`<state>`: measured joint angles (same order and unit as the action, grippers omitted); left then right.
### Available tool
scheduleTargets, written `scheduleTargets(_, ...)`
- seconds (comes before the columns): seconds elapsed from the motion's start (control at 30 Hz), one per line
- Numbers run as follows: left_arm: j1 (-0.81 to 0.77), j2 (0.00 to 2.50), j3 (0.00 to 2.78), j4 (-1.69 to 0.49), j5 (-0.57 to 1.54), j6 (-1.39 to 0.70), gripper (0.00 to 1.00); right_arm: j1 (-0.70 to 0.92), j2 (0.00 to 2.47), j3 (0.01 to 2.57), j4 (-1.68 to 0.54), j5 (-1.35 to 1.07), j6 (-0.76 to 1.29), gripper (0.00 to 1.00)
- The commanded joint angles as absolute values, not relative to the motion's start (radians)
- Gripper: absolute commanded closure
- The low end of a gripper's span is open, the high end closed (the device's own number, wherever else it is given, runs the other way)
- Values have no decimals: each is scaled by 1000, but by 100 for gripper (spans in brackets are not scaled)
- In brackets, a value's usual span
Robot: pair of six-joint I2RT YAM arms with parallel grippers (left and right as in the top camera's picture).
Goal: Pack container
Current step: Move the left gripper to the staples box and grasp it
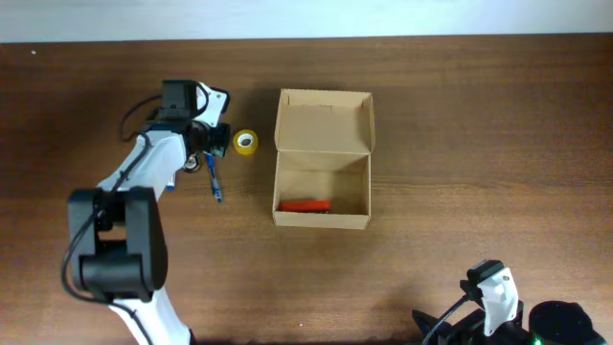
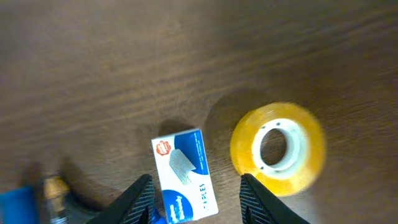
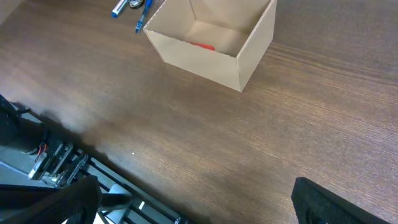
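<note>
The staples box lies flat on the wood between my left gripper's fingers. My left gripper will move down next with its fingers open around the long sides of the staples box (image 2: 180, 171).
The container (image 1: 323, 222), a tan cardboard box with its flap lid standing open at the back, sits mid-table. A red item (image 1: 305, 205) lies inside against its front wall. My left gripper (image 2: 194, 183) is open, and its black fingers straddle a small blue-and-white staples box (image 2: 180, 171) lying on the wood; there is a gap on the right side. A yellow tape roll (image 2: 278, 147) lies flat just right of it. In the overhead view this gripper (image 1: 213, 144) is left of the tape roll (image 1: 246, 142). My right gripper (image 3: 196, 205) is open and empty near the table's front edge.
A blue pen (image 1: 215, 182) lies below my left gripper, and a blue object beside a dark one with an amber end (image 2: 55, 186) shows at the left wrist view's lower left. From the right wrist view the container (image 3: 205, 53) is far ahead, with pens (image 3: 142, 15) beyond it. Dark brackets (image 3: 50, 162) line the table edge.
</note>
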<state>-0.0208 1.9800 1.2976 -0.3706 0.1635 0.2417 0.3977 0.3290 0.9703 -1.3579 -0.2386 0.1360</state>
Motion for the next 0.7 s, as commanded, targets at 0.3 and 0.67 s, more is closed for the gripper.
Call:
scheduleTargets(0.3,-24,2046,1289,-345,96,165,57,391,327,971,-1356,-251,144,1)
scheduleTargets(0.67,-70,2074,1289,-316,80,165,57,391,327,971,-1356,-251,144,1)
